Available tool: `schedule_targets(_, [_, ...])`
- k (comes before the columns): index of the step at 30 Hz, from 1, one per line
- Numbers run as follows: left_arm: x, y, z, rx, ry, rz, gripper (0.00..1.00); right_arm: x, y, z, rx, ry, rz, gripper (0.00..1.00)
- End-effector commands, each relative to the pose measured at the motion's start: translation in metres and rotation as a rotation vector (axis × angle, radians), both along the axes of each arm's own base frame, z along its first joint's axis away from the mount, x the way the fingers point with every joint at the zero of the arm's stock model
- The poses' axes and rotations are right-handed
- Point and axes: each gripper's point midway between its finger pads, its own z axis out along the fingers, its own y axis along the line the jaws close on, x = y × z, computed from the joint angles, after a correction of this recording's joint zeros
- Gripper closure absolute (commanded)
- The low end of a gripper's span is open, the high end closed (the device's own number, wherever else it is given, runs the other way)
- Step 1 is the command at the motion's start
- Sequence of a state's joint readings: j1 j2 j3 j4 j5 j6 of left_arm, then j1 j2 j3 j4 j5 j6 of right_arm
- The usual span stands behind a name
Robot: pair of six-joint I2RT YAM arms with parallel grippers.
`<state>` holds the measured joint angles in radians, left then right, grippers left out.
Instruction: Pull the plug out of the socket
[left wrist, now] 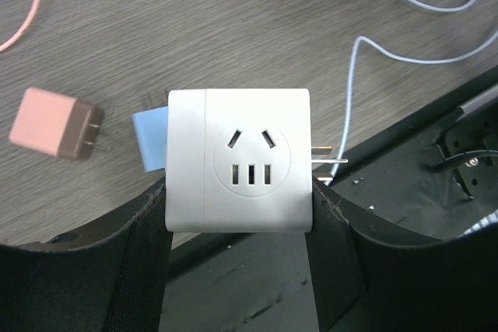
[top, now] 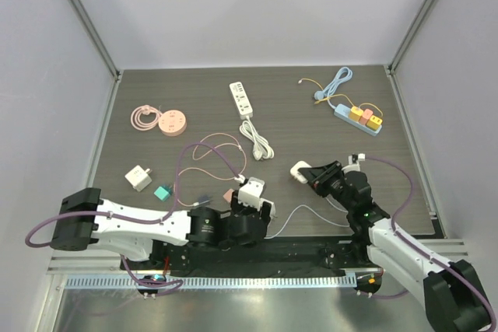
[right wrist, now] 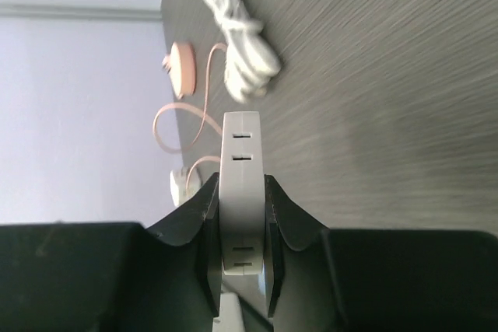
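The patch of clear tabletop (top: 276, 110) beside the white power strip is empty, so my left gripper will next move the white cube socket outward and lower it there.
A white cube socket (left wrist: 249, 157), its outlet face turned to the camera and metal prongs sticking out on its right side, is clamped between the black fingers of my left gripper (left wrist: 239, 196). From above it sits at the front centre (top: 250, 189). My right gripper (right wrist: 240, 183) is shut on a slim white plug (right wrist: 241, 141) with slots along its narrow edge. In the top view the plug (top: 299, 170) is held right of the socket with a gap between them, and the right gripper (top: 311, 174) is just right of it.
A pink charger (left wrist: 54, 124) and a blue block (left wrist: 148, 139) lie on the table beside the socket. A white power strip (top: 243, 99), a pink round socket (top: 173, 122), a white adapter (top: 139, 177), a green cube (top: 163, 192) and a blue strip with coloured plugs (top: 359, 118) lie farther off.
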<state>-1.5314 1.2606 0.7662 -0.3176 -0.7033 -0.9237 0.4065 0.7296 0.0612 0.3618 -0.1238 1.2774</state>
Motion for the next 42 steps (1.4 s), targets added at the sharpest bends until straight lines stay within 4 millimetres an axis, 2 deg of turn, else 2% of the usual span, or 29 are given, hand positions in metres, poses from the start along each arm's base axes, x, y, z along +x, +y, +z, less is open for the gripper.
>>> schedule_targets(1, [0.015, 0.014, 0.019, -0.047, -0.065, 0.103, 1.0, 0.014, -0.012, 0.008, -0.039, -0.032, -0.014, 0.99])
schedule_targets(2, [0.016, 0.015, 0.022, -0.048, -0.073, 0.105, 1.0, 0.014, -0.011, 0.005, -0.079, -0.02, 0.009, 0.99])
schedule_targets(3, [0.018, 0.018, 0.032, -0.063, -0.087, 0.106, 1.0, 0.011, -0.012, -0.009, -0.129, 0.029, 0.027, 0.99])
schedule_targets(4, [0.02, 0.023, 0.034, -0.051, -0.097, 0.111, 1.0, 0.011, -0.009, -0.009, -0.154, 0.016, 0.056, 0.99])
schedule_targets(8, [0.035, 0.036, 0.059, -0.068, -0.122, 0.132, 1.0, -0.006, 0.002, -0.033, -0.255, 0.034, 0.219, 0.99])
schedule_targets(10, [0.039, 0.036, 0.067, -0.088, -0.097, 0.11, 1.0, -0.017, 0.011, -0.044, -0.263, 0.049, 0.296, 0.98])
schedule_targets(13, [0.056, 0.034, 0.078, -0.13, -0.068, 0.099, 1.0, -0.032, 0.034, -0.046, -0.28, 0.018, 0.392, 0.94])
schedule_targets(14, [0.071, 0.039, 0.08, -0.123, -0.07, 0.126, 1.0, -0.038, 0.041, -0.049, -0.295, 0.015, 0.419, 0.93])
schedule_targets(16, [0.081, 0.036, 0.083, -0.132, -0.048, 0.111, 1.0, -0.048, 0.056, -0.05, -0.32, -0.004, 0.466, 0.91])
schedule_targets(17, [0.098, 0.036, 0.087, -0.12, -0.054, 0.129, 1.0, -0.05, 0.058, -0.053, -0.328, -0.001, 0.476, 0.87])
schedule_targets(19, [0.11, 0.028, 0.092, -0.127, -0.049, 0.111, 1.0, -0.052, 0.064, -0.052, -0.341, -0.017, 0.495, 0.81])
schedule_targets(20, [0.126, 0.024, 0.093, -0.113, -0.044, 0.126, 1.0, -0.052, 0.065, -0.053, -0.35, -0.015, 0.498, 0.69])
schedule_targets(22, [0.138, 0.013, 0.094, -0.104, -0.024, 0.094, 1.0, -0.051, 0.064, -0.057, -0.384, -0.008, 0.507, 0.54])
schedule_targets(23, [0.153, 0.01, 0.077, -0.063, 0.006, 0.109, 1.0, -0.05, 0.063, -0.058, -0.397, -0.007, 0.505, 0.45])
schedule_targets(24, [0.164, 0.0, 0.094, -0.079, -0.015, 0.091, 1.0, -0.051, 0.061, -0.061, -0.414, 0.01, 0.505, 0.41])
schedule_targets(25, [0.171, -0.006, 0.093, -0.074, -0.012, 0.082, 1.0, -0.049, 0.061, -0.058, -0.431, -0.004, 0.507, 0.39])
schedule_targets(26, [0.186, -0.007, 0.092, -0.062, -0.015, 0.095, 1.0, -0.046, 0.058, -0.058, -0.45, -0.002, 0.491, 0.32])
schedule_targets(27, [0.201, -0.019, 0.093, -0.053, -0.014, 0.098, 1.0, -0.047, 0.053, -0.062, -0.476, 0.025, 0.487, 0.31])
schedule_targets(28, [0.212, -0.021, 0.09, -0.02, -0.013, 0.1, 1.0, -0.043, 0.053, -0.055, -0.483, 0.013, 0.47, 0.19])
schedule_targets(30, [0.239, -0.035, 0.088, 0.018, -0.032, 0.12, 1.0, -0.04, 0.042, -0.056, -0.531, 0.036, 0.429, 0.16])
schedule_targets(31, [0.247, -0.037, 0.084, 0.053, -0.042, 0.119, 1.0, -0.036, 0.041, -0.047, -0.528, 0.013, 0.404, 0.15])
schedule_targets(32, [0.268, -0.04, 0.077, 0.077, -0.052, 0.147, 1.0, -0.033, 0.034, -0.041, -0.546, 0.012, 0.366, 0.01])
schedule_targets(33, [0.271, -0.041, 0.06, 0.109, -0.036, 0.154, 1.0, -0.035, 0.027, -0.048, -0.576, 0.042, 0.352, 0.0])
schedule_targets(34, [0.282, -0.048, 0.069, 0.09, -0.053, 0.167, 1.0, -0.029, 0.024, -0.037, -0.582, 0.021, 0.316, 0.0])
schedule_targets(36, [0.302, -0.05, 0.056, 0.09, -0.03, 0.19, 1.0, -0.028, 0.008, -0.036, -0.633, 0.053, 0.263, 0.0])
schedule_targets(37, [0.32, -0.054, 0.044, 0.092, -0.019, 0.207, 1.0, -0.025, 0.006, -0.028, -0.638, 0.042, 0.241, 0.0])
schedule_targets(39, [0.337, -0.06, 0.033, 0.108, -0.036, 0.206, 1.0, -0.026, 0.0, -0.019, -0.642, 0.028, 0.215, 0.0])
schedule_targets(40, [0.35, -0.069, 0.018, 0.133, -0.04, 0.203, 1.0, -0.026, -0.001, -0.015, -0.641, 0.019, 0.213, 0.0])
schedule_targets(42, [0.359, -0.071, -0.001, 0.216, -0.029, 0.182, 1.0, -0.029, -0.007, -0.013, -0.655, 0.032, 0.204, 0.0])
